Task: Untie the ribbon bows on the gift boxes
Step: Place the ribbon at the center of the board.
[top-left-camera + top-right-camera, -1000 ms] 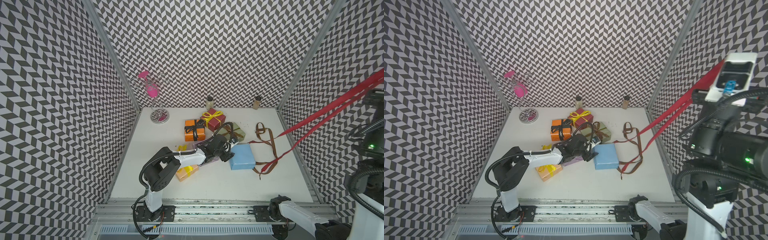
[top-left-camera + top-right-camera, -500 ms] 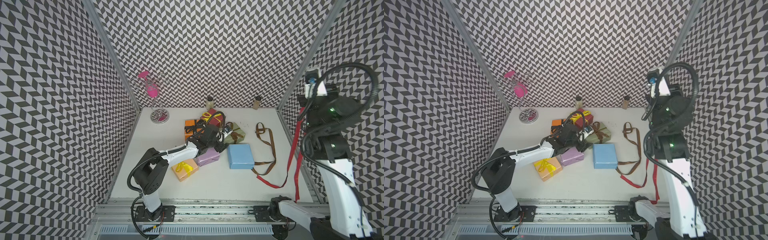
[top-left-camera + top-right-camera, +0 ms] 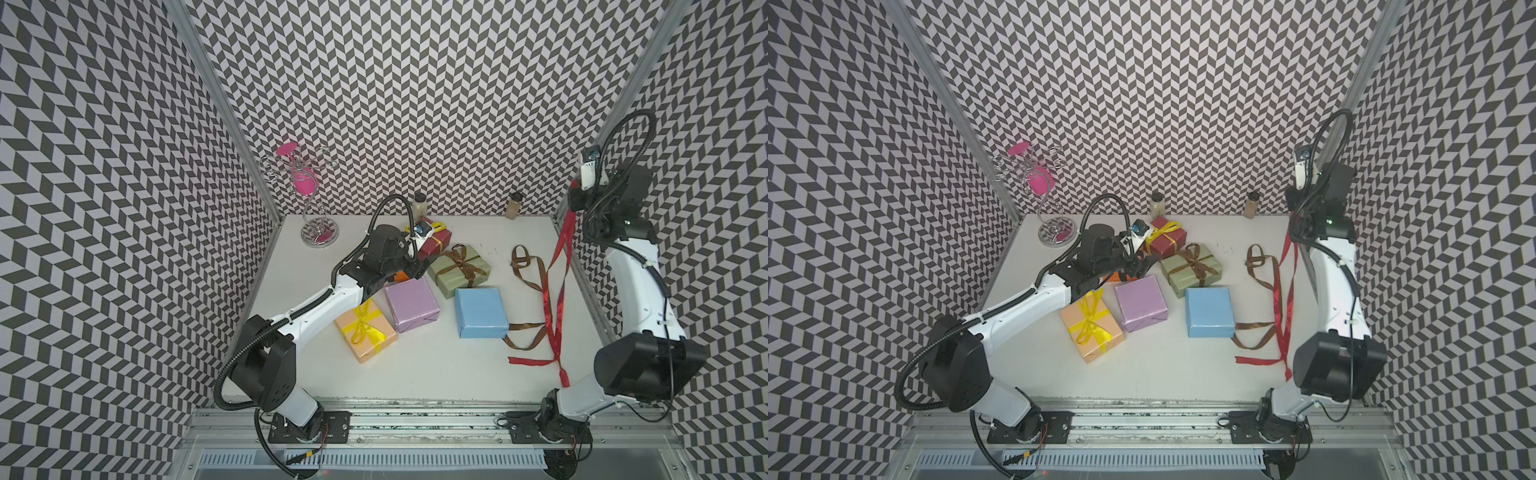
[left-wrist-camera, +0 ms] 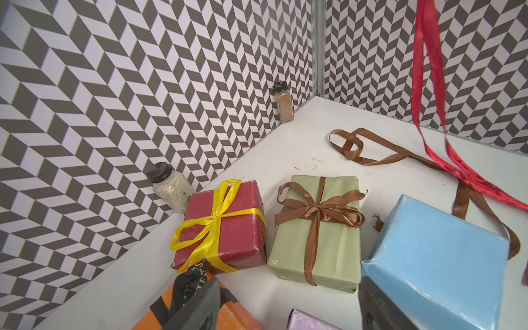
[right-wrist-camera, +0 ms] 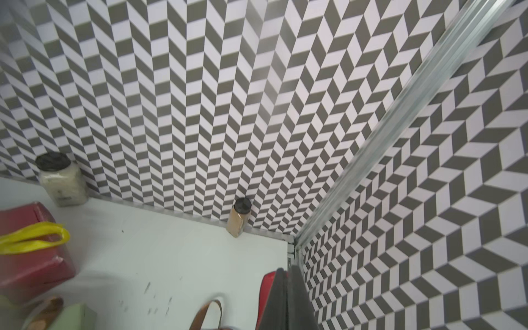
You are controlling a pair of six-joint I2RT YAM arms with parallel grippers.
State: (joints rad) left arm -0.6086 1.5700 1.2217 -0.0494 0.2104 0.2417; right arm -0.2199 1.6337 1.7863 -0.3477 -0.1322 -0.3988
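Next, my right gripper moves down toward the loose brown ribbon's looped end (image 3: 521,259) (image 5: 209,314) and releases the red ribbon there, where the table is clear of boxes.
My left gripper (image 3: 415,269) (image 4: 283,310) hangs open over the orange gift box (image 4: 243,315), one finger beside its black lettered bow (image 4: 190,285). Just beyond are the dark red box (image 3: 436,243) with a yellow bow (image 4: 214,225) and the sage green box (image 3: 457,272) with a brown bow (image 4: 317,211). The peach box (image 3: 365,336) wears a tied yellow bow. The lilac box (image 3: 411,303) and light blue box (image 3: 480,318) are bare. My right gripper (image 3: 575,203) (image 5: 288,297), raised at the back right corner, is shut on the loose red ribbon (image 3: 557,291), which trails down to the table.
A loose brown ribbon (image 3: 528,266) lies right of the boxes, running under the red one. Two spice jars (image 3: 419,205) (image 3: 514,206) stand against the back wall. A wire stand with pink pieces (image 3: 309,195) is at the back left.
My right arm swung from high near the camera down to the back right corner, and the taut red ribbon went slack. My left gripper moved back from the lilac box to the orange one.
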